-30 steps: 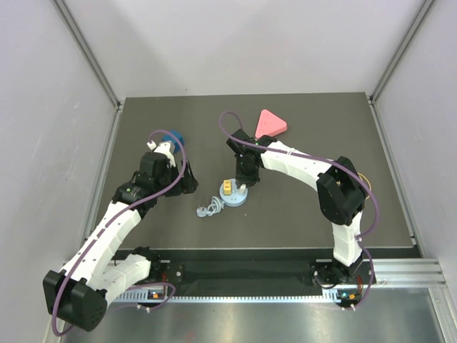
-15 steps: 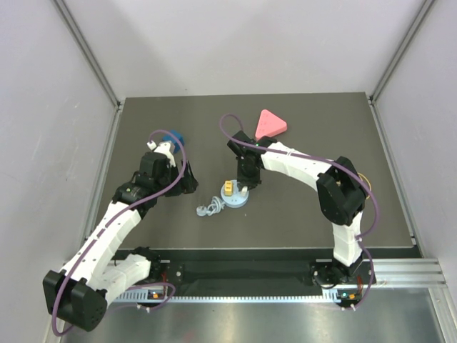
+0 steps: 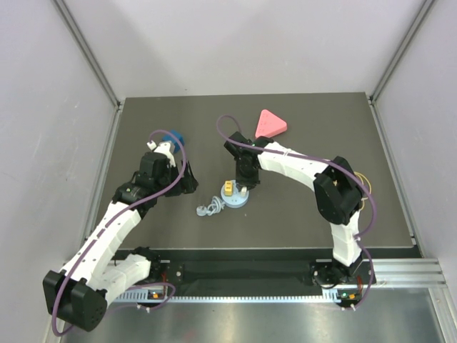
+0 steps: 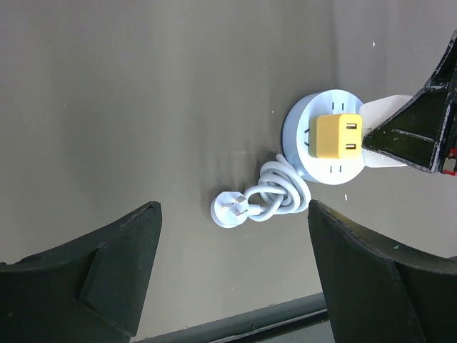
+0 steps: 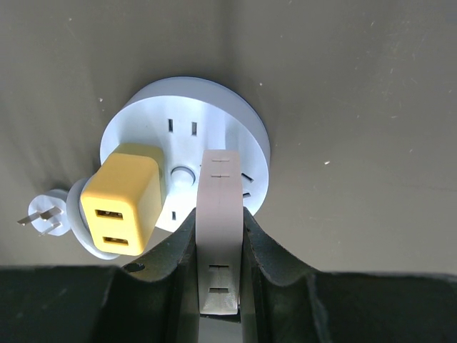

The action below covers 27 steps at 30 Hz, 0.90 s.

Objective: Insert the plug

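The socket's upper side [image 5: 214, 121] lies below, beside the yellow charger, with open slots showing. My right gripper will bring the plug down onto it next and let it go.
A round pale-blue socket [image 3: 235, 200] lies on the dark table with a yellow charger [image 3: 226, 188] plugged into it. My right gripper [image 3: 243, 184] hangs right over it, shut on a flat grey-white plug [image 5: 220, 214]. The plug's far end reaches across the socket's face [image 5: 214, 121], beside the yellow charger [image 5: 123, 200]; I cannot tell if it touches. My left gripper [image 3: 187, 182] hovers to the left, open and holding nothing. In its view the socket [image 4: 303, 125] and charger [image 4: 338, 136] sit at the upper right, with the right gripper's fingers [image 4: 421, 128] beside them.
The socket's white cord [image 4: 280, 199] is coiled beside it and ends in a pronged plug [image 4: 230, 209] lying on the table. A pink triangular block [image 3: 270, 123] and a blue object [image 3: 175, 136] sit further back. The table's near edge [image 4: 235, 325] runs below the left fingers.
The right gripper has shifted slightly left over the socket with the plug in it. The left arm has not moved.
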Motion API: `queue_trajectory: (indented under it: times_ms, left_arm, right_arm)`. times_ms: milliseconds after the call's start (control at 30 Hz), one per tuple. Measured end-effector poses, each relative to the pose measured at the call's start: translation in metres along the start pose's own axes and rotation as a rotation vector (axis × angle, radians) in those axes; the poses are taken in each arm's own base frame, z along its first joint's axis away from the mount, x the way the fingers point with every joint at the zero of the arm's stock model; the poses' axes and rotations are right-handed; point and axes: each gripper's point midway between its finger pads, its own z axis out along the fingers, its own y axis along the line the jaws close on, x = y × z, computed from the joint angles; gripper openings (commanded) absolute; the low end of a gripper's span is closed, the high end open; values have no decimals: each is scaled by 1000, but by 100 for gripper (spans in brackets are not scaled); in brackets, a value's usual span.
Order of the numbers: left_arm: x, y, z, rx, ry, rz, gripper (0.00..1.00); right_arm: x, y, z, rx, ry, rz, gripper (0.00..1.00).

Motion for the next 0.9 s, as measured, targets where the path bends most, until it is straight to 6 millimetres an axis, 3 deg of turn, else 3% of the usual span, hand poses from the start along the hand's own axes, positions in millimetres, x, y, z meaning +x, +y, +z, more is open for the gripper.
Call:
queue_trajectory:
  times_ms: [900]
  left_arm:
    - [-2, -2, -4, 12, -15, 0, 88]
  right_arm:
    - [1, 1, 4, 46, -14, -23, 0]
